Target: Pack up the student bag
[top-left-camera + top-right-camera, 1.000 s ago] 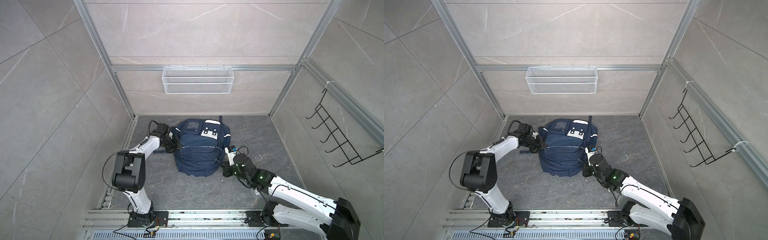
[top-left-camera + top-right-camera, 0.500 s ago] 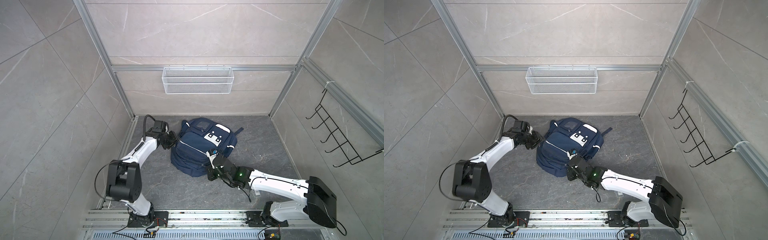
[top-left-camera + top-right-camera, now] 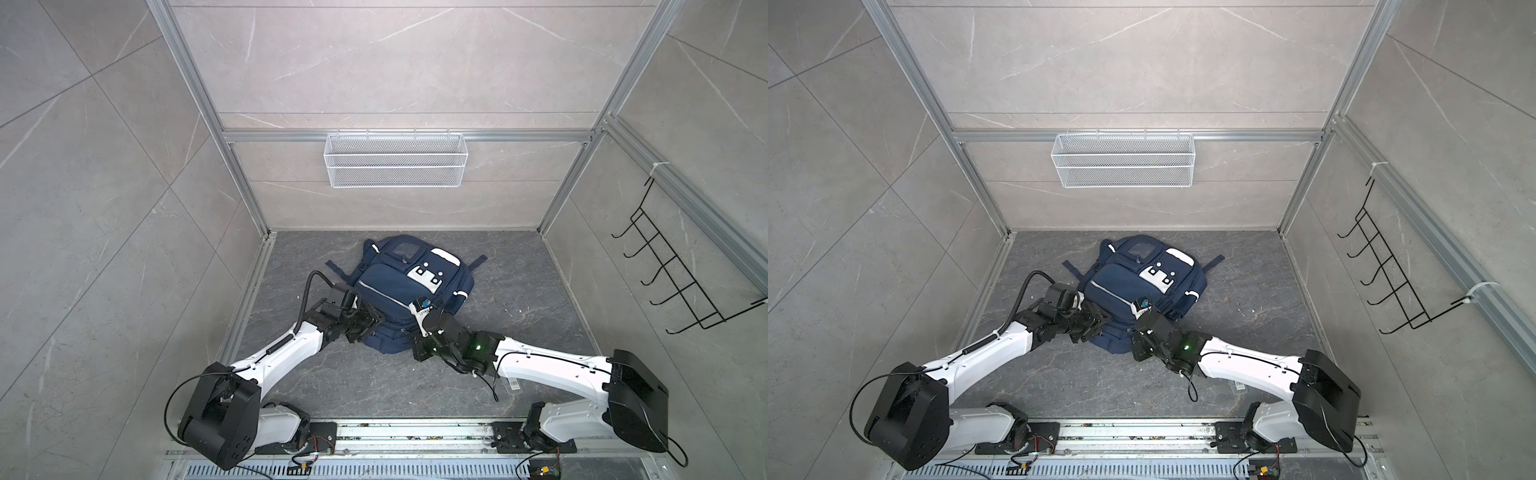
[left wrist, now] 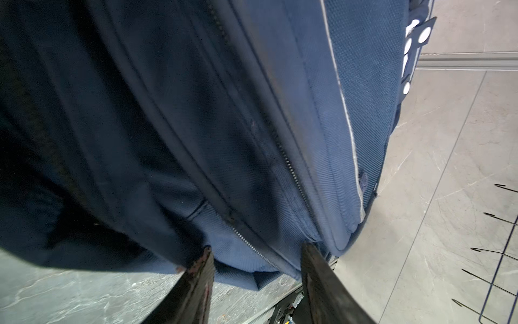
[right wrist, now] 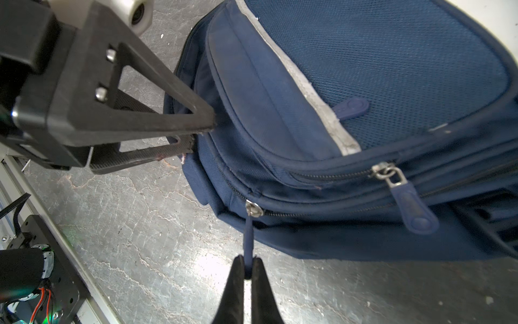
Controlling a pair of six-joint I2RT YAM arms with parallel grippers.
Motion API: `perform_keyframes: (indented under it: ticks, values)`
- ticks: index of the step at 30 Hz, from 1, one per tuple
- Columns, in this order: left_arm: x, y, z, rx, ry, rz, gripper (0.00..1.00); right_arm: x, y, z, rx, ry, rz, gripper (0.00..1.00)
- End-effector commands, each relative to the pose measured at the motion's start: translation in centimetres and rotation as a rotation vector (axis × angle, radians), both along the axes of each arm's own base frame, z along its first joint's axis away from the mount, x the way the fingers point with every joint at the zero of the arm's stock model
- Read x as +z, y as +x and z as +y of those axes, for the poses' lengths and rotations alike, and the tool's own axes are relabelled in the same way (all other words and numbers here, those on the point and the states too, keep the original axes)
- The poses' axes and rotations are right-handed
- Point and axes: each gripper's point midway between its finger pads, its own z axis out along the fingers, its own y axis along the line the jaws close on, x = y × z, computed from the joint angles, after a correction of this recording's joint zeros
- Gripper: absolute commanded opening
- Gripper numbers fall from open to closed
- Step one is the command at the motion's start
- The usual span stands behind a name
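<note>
My right gripper draws outward along the zip to the part of the zip beside the dark pocket and releases next, because the zip runs on past the hanging zipper pull.
The student bag, navy with white patches and a silver stripe, lies front-up on the grey floor, turned at an angle. My left gripper is open at the bag's near left side, both fingertips pressed on the fabric beside a zip; it also shows as the left gripper in the right wrist view. My right gripper sits low at the bag's near edge, shut on a thin blue zipper pull drawn taut from its slider. Another zipper pull hangs free.
A white wire basket hangs on the back wall. A black hook rack is fixed to the right wall. An aluminium rail carrying both arm bases runs along the front. Frame posts stand in the back corners.
The left gripper has opened and slid along the bag's left side toward the front. The right gripper, still shut, has moved left. The bag has turned and shifted.
</note>
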Motion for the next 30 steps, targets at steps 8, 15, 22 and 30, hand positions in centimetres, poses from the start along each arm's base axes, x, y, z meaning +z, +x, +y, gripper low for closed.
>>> perform_keyframes:
  ticks: [8,15,22,30]
  values:
    - [0.1,3.2,-1.8,0.045,-0.065,-0.044,0.49,1.5,-0.1,1.0,0.031,0.040,-0.016,0.00]
    - [-0.1,2.8,-1.6,0.025,-0.044,-0.039,0.15,2.0,0.3,-0.2,-0.017,0.024,-0.045,0.00]
    - [0.3,2.6,-0.7,0.015,-0.024,-0.048,0.00,0.8,0.8,-3.4,-0.094,-0.046,-0.047,0.00]
    - [0.8,2.0,1.9,0.041,-0.011,-0.051,0.00,-1.1,4.8,-12.4,-0.345,-0.103,0.021,0.00]
